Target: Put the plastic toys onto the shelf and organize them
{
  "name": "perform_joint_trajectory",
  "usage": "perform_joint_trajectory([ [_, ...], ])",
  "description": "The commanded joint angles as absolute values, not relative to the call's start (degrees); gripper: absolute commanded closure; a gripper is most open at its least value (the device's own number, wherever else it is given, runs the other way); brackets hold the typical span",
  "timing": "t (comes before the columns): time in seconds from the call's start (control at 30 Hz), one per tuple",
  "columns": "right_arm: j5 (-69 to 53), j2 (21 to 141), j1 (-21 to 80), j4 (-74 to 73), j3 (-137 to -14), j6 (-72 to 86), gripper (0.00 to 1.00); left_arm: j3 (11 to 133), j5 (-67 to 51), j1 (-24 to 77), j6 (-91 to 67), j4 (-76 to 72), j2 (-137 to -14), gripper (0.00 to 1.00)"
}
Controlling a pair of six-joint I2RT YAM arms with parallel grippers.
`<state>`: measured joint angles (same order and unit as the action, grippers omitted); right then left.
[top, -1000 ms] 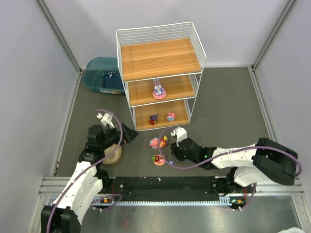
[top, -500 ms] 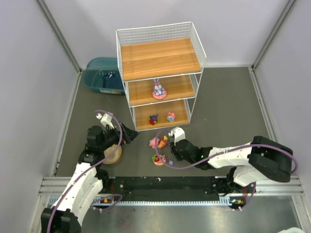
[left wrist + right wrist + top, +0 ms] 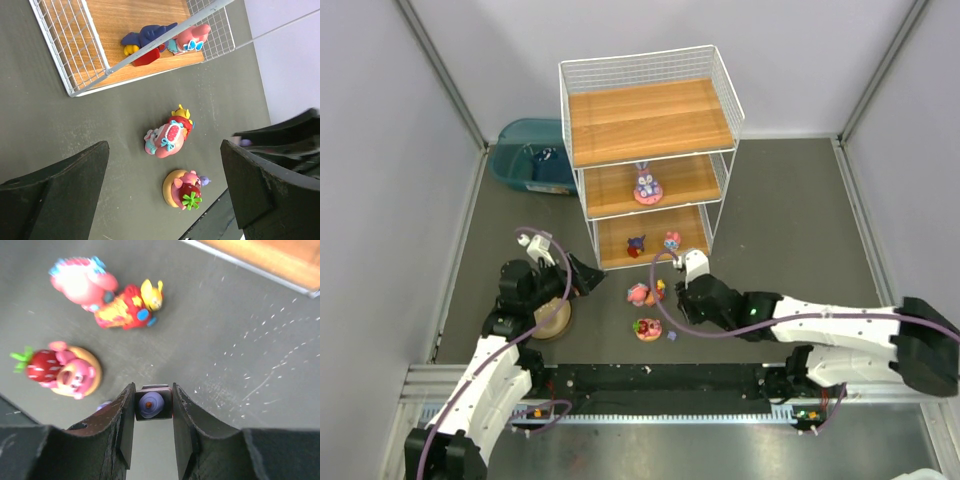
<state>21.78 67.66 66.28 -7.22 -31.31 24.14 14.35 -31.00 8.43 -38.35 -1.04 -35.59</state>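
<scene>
The robot's right gripper will next lift the square toy up and outward over the near half of the empty top board (image 3: 684, 131) and let go of it.
The shelf (image 3: 582, 190) stands at the back, a purple-eared bunny (image 3: 645, 184) on its middle board and two small toys (image 3: 636, 244) (image 3: 671, 240) on the bottom board. On the floor in front lie a pink and red toy (image 3: 107, 295) and a strawberry-topped disc toy (image 3: 62, 371). My right gripper (image 3: 153, 388) is just above the floor beside them, shut on a small dark square toy with a purple swirl (image 3: 152, 404). My left gripper (image 3: 164, 146) is open, pointing at the floor toys from the left with nothing between its fingers.
A teal bin (image 3: 530, 155) sits left of the shelf. A tan bowl (image 3: 552, 320) lies under my left arm. A tiny purple piece (image 3: 671, 336) rests by the disc toy. Grey walls close in both sides; a black rail runs along the near edge.
My right gripper has shut on the small purple-swirl toy and moved from beside the disc toy up toward the shelf front. The left arm has stayed put.
</scene>
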Motion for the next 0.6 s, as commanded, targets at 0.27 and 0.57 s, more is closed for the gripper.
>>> perform_joint_trajectory([
  [0.27,23.9,60.7,67.1,-47.0,-79.0,21.8,1.0,14.1,-28.5,8.5,-38.2,-1.8,-34.4,0.01],
  [0.57,22.7,75.1,65.0,-57.6,-118.2,13.6,1.0,13.2,-28.4,8.6,-38.1,-2.5,-34.0,0.01],
])
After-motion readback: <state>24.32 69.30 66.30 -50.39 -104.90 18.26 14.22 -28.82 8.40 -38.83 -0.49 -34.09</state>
